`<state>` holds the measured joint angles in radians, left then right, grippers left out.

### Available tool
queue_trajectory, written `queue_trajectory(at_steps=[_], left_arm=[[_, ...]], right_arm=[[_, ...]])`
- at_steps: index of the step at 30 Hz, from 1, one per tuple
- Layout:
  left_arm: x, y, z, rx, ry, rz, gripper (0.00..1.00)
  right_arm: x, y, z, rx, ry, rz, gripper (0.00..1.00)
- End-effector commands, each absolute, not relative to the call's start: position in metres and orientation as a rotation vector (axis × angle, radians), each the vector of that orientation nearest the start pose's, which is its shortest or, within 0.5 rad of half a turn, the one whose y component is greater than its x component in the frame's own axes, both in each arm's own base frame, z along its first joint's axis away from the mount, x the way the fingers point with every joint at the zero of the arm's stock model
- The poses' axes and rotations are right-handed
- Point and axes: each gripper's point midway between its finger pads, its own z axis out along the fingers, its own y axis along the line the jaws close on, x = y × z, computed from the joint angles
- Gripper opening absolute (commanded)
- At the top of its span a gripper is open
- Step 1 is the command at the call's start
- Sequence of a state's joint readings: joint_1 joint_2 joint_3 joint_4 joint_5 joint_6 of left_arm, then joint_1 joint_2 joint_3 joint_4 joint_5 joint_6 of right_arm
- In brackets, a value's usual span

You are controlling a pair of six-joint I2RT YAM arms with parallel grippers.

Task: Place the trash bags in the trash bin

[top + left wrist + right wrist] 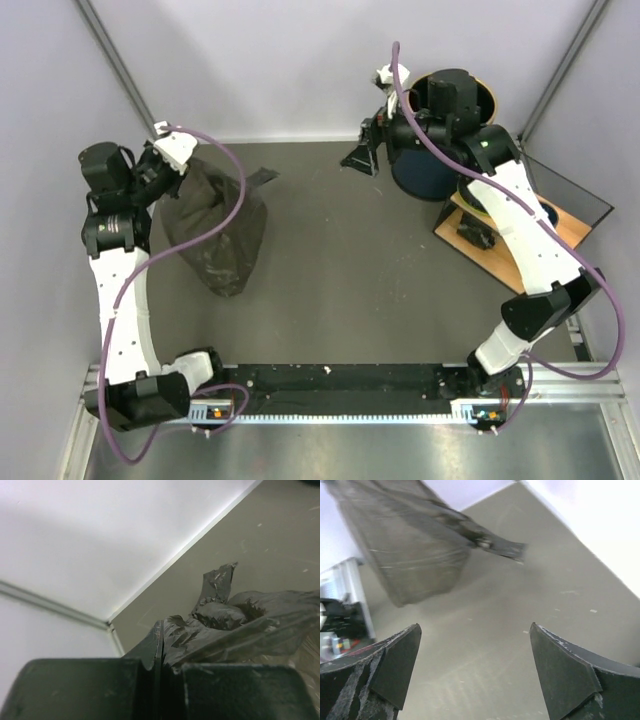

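The bin's gold rim is far from the bag point(218, 232), right of my right gripper in the top view. My gripper swings there next, fingers tipping down astride it.
The black, glossy trash bag point(218, 232) hangs spread out at the left of the table, with a strip trailing toward the back point(262, 178). My left gripper point(168, 160) holds its top edge; in the left wrist view the jaws point(159, 630) are shut on the crinkled film point(235, 622). The navy trash bin point(415, 172) with a gold rim stands at the back right, partly covered by my right arm. My right gripper point(362, 152) hovers just left of the bin, open and empty point(475, 626). The right wrist view shows the bag point(410, 545) large at the upper left.
A wooden board point(508, 258) lies at the right with a dark object point(474, 230) on it, and a dark panel point(578, 196) sits behind it. Pale walls close in the left, back and right. A black rail point(340, 385) runs along the near edge.
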<state>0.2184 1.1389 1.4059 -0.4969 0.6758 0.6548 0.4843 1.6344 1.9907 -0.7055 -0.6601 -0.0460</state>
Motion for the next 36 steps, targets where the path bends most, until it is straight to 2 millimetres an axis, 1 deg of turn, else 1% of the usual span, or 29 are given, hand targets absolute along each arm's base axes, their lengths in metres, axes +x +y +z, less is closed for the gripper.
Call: queue_trajectory(at_steps=[1, 2, 3, 4, 5, 6, 7, 8, 9, 10, 11, 12, 13, 14, 15, 16, 17, 18, 19, 20, 21, 23, 25, 27, 28, 29, 32, 34, 36], left_arm=[[0.352, 0.021, 0.367, 0.840, 1.612, 0.234, 0.00], [0.351, 0.032, 0.364, 0.837, 1.627, 0.284, 0.00], [0.351, 0.037, 0.358, 0.840, 1.647, 0.296, 0.00], [0.352, 0.041, 0.347, 0.844, 1.673, 0.302, 0.00], [0.353, 0.051, 0.341, 0.829, 1.703, 0.332, 0.01], [0.352, 0.053, 0.334, 0.830, 1.729, 0.328, 0.06], [0.354, 0.056, 0.328, 0.834, 1.748, 0.320, 0.12], [0.352, 0.060, 0.324, 0.835, 1.760, 0.319, 0.21], [0.350, 0.053, 0.322, 0.859, 1.747, 0.269, 0.39], [0.342, 0.048, 0.315, 0.876, 1.771, 0.219, 0.46], [0.337, 0.046, 0.321, 0.888, 1.758, 0.203, 0.54], [0.331, 0.031, 0.326, 0.916, 1.718, 0.121, 0.65], [0.318, 0.020, 0.328, 0.925, 1.726, 0.057, 0.73], [0.312, 0.011, 0.345, 0.935, 1.683, 0.030, 0.93], [0.305, -0.001, 0.356, 0.941, 1.644, -0.022, 0.99], [0.299, -0.007, 0.366, 0.936, 1.624, -0.048, 0.99], [0.290, -0.015, 0.367, 0.913, 1.647, -0.111, 0.99], [0.283, -0.020, 0.386, 0.919, 1.617, -0.114, 0.99], [0.276, -0.029, 0.392, 0.925, 1.601, -0.165, 0.99], [0.265, -0.035, 0.391, 0.901, 1.638, -0.225, 0.99], [0.257, -0.041, 0.399, 0.917, 1.621, -0.240, 0.99], [0.244, -0.048, 0.396, 0.915, 1.648, -0.287, 0.99], [0.234, -0.051, 0.391, 0.911, 1.659, -0.291, 0.99], [0.226, -0.055, 0.383, 0.901, 1.668, -0.302, 0.99], [0.223, -0.056, 0.383, 0.876, 1.676, -0.315, 0.99], [0.222, -0.057, 0.383, 0.872, 1.671, -0.320, 0.99], [0.217, -0.060, 0.387, 0.840, 1.666, -0.332, 0.99], [0.214, -0.062, 0.396, 0.815, 1.650, -0.330, 0.99], [0.210, -0.066, 0.402, 0.810, 1.626, -0.329, 0.99]], right_arm=[[0.359, 0.249, 0.425, -0.910, 1.660, 0.582, 0.94], [0.362, 0.243, 0.420, -0.914, 1.679, 0.538, 0.95], [0.371, 0.233, 0.417, -0.897, 1.697, 0.471, 0.96], [0.376, 0.228, 0.414, -0.913, 1.700, 0.422, 0.97], [0.378, 0.223, 0.412, -0.915, 1.712, 0.396, 0.99], [0.383, 0.215, 0.409, -0.904, 1.732, 0.355, 0.99], [0.393, 0.209, 0.402, -0.907, 1.752, 0.316, 0.99], [0.397, 0.204, 0.403, -0.898, 1.757, 0.295, 0.99], [0.401, 0.197, 0.396, -0.891, 1.792, 0.263, 0.99], [0.407, 0.189, 0.393, -0.893, 1.805, 0.229, 0.99], [0.413, 0.185, 0.390, -0.894, 1.821, 0.213, 0.99], [0.416, 0.180, 0.385, -0.906, 1.835, 0.188, 0.99], [0.420, 0.172, 0.382, -0.902, 1.850, 0.168, 0.99], [0.425, 0.169, 0.379, -0.905, 1.858, 0.155, 0.99], [0.427, 0.165, 0.377, -0.906, 1.865, 0.134, 0.99], [0.431, 0.160, 0.374, -0.926, 1.866, 0.102, 0.99], [0.435, 0.154, 0.373, -0.926, 1.871, 0.075, 0.99], [0.441, 0.150, 0.368, -0.936, 1.880, 0.046, 0.99], [0.445, 0.148, 0.366, -0.939, 1.882, 0.031, 0.99], [0.449, 0.144, 0.370, -0.930, 1.876, 0.011, 0.99], [0.457, 0.142, 0.364, -0.931, 1.890, -0.008, 0.99], [0.466, 0.138, 0.366, -0.927, 1.883, -0.028, 0.99], [0.477, 0.135, 0.356, -0.948, 1.893, -0.049, 0.99], [0.485, 0.132, 0.354, -0.980, 1.881, -0.088, 0.99], [0.493, 0.133, 0.341, -0.994, 1.903, -0.094, 0.99], [0.498, 0.131, 0.342, -0.994, 1.897, -0.106, 0.99], [0.517, 0.126, 0.325, -1.019, 1.913, -0.136, 0.99], [0.527, 0.122, 0.315, -1.042, 1.919, -0.143, 0.98], [0.530, 0.122, 0.307, -1.076, 1.918, -0.139, 0.96]])
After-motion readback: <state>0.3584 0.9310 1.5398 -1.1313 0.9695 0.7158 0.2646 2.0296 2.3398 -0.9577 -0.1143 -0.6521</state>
